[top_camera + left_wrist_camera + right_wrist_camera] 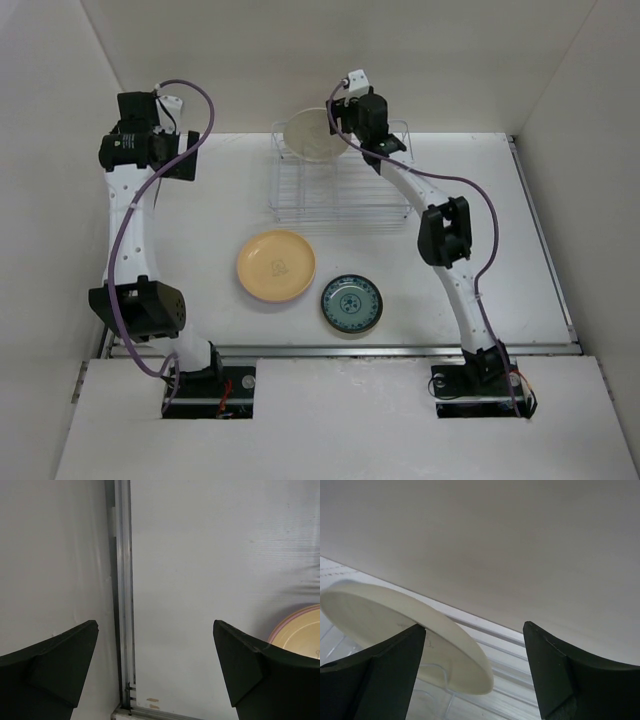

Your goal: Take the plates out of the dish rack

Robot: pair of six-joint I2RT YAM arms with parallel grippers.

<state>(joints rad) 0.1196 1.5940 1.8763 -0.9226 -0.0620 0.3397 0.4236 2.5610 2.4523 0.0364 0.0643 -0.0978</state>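
Note:
I need to lower my right gripper onto the cream plate's upright rim (478, 662) and close its fingers there. The plate's rim stands below the gripper, between its open fingers.
The white wire dish rack (340, 190) stands at the back middle of the table. One cream plate (314, 134) leans upright at its far end. My right gripper (357, 130) hovers over that end, open; in the right wrist view the cream plate's (395, 622) rim reaches into the gap beside the left finger (395, 665), unclamped. An amber-yellow plate (276, 265) and a dark blue-green patterned plate (351, 304) lie flat on the table in front of the rack. My left gripper (182, 158) hangs high at the back left, open and holding nothing (155, 630).
White walls close the table in at the back and both sides. A metal rail (122, 580) runs along the table's left edge, with the amber plate's rim (300, 630) at the right of that view. Purple cables loop off both arms.

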